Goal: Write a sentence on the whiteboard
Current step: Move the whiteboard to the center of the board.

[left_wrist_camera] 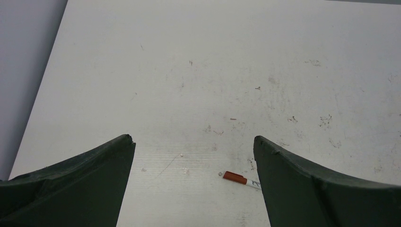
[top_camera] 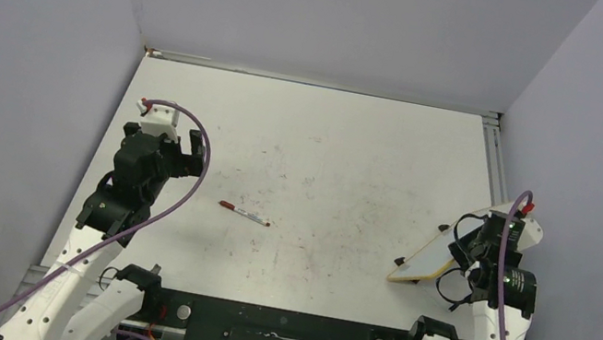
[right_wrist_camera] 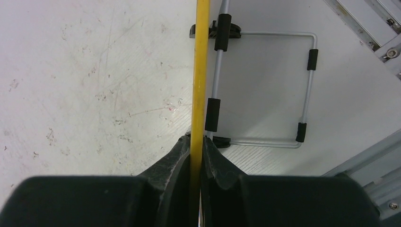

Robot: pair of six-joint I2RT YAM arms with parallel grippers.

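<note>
My right gripper will next carry the whiteboard (top_camera: pixel 424 260) to the left in the top view, and it will let go of it beside the marker.
The whiteboard (top_camera: pixel 424 260) stands tilted at the table's right edge. In the right wrist view only its yellow rim (right_wrist_camera: pixel 201 56) shows, edge-on. My right gripper (right_wrist_camera: pixel 197 140) is shut on that rim, one finger on each side; from above it (top_camera: pixel 479 248) sits at the board's upper edge. No sentence shows on the board's face in any view. A red-capped white marker (top_camera: pixel 244 213) lies on the table left of centre, also in the left wrist view as the marker (left_wrist_camera: pixel 239 179). My left gripper (left_wrist_camera: pixel 194 142) (top_camera: pixel 188 155) hangs open above the table with nothing in it, left of the marker.
Behind the board a silver wire stand (right_wrist_camera: pixel 312 59) with black sleeves rests on the table. An aluminium rail (top_camera: pixel 495 157) runs along the right table edge. Grey walls close in the left, back and right. The tabletop (top_camera: pixel 328 156) is scuffed with faint red marks.
</note>
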